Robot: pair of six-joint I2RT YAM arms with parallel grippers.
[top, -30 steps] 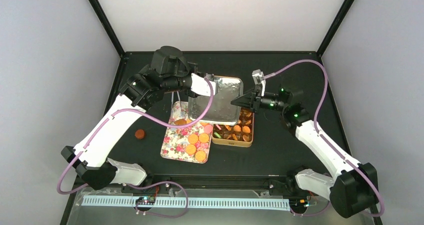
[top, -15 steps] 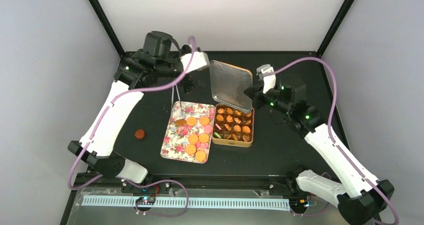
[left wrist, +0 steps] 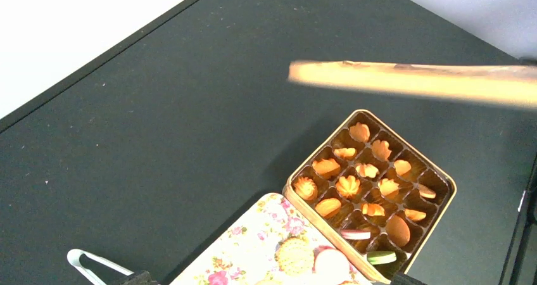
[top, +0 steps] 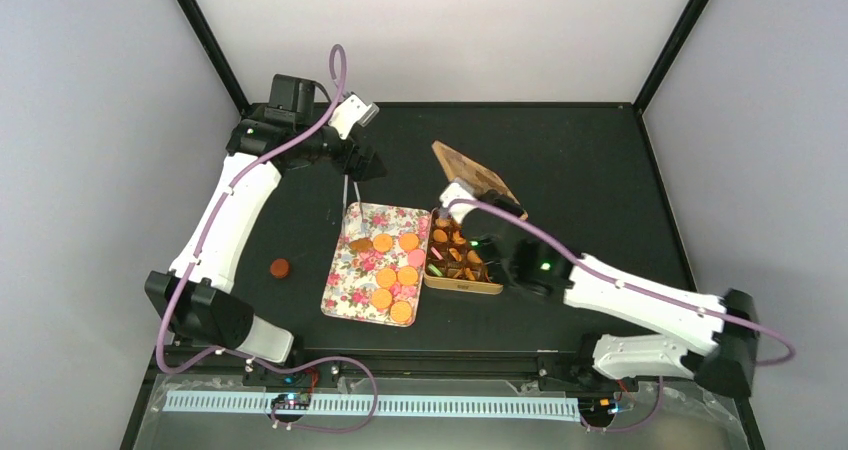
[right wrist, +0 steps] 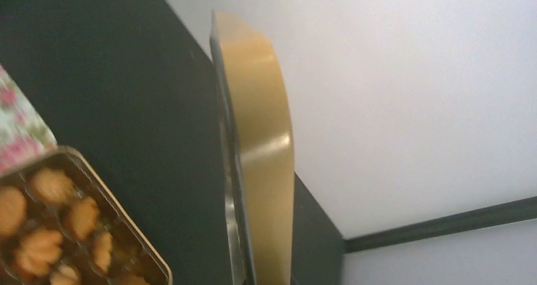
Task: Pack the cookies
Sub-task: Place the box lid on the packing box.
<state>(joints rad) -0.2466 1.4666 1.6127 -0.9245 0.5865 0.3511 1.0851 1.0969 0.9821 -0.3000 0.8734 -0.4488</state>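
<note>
I will next move my right gripper back toward the tin's near side and lower the gold tin lid [top: 480, 175] over the tin's uncovered sections.
The cookies [top: 394, 276], mostly round and orange, lie on a floral tray [top: 345, 292]. One dark brown cookie [top: 280, 267] sits alone on the table to its left. More cookies [left wrist: 348, 185] fill the compartments of the gold tin [top: 465, 284]. My right gripper [top: 461, 192] is shut on the gold tin lid [top: 480, 175], held tilted behind the tin and seen edge-on as the lid [right wrist: 259, 158] in the right wrist view. My left gripper [top: 352, 182] hangs open above the table behind the tray, holding nothing.
The black table ends in a raised black frame with grey walls on three sides. The tray and tin sit side by side at the centre. My right arm [top: 620, 295] lies low across the front right.
The left gripper has opened, let go of the lid and drawn back to the left. The right arm has dropped low and swung the lid from above the tin to behind it.
</note>
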